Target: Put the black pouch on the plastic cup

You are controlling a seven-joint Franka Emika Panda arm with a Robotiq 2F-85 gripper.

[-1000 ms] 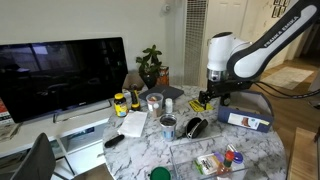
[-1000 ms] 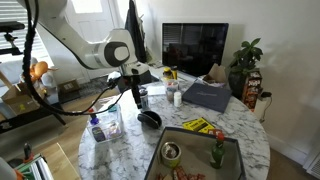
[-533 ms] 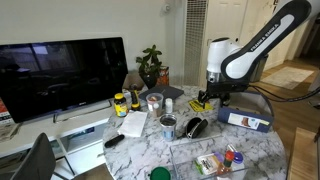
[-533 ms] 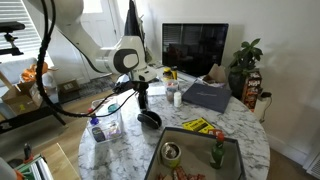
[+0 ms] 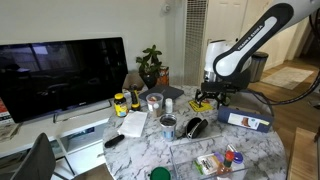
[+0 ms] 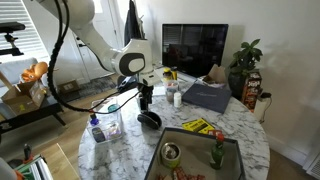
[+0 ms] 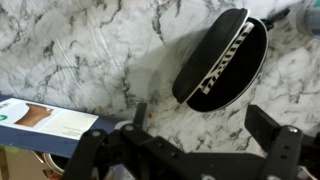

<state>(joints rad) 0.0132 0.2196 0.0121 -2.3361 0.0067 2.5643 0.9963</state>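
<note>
The robot's gripper will move toward the black pouch next, then down onto its near end [image 7: 191,86].
The black pouch [image 5: 193,127] lies on the marble table [image 5: 140,150] next to a silvery metal can [image 5: 168,125]. It also shows in the other exterior view [image 6: 150,119] and fills the upper right of the wrist view [image 7: 222,60]. The plastic cup [image 5: 154,101], pale with a reddish-brown top, stands farther back, beyond the can. My gripper [image 5: 205,101] hangs well above the table close to the pouch [image 6: 145,100]. Its two fingers are spread wide over bare marble [image 7: 200,125] and hold nothing.
A blue-and-white box [image 5: 245,120] lies by the gripper [image 7: 45,120]. A dark yellow-labelled bottle [image 5: 120,104], a TV [image 5: 60,70] and a plant [image 5: 150,65] stand behind. A tray [image 6: 195,155] holding several items sits at the table's front. A clear plastic container [image 6: 105,125] sits near the edge.
The arm has swung in and the gripper has moved closer to the pouch and slightly lower. The pouch and cup have not moved.
</note>
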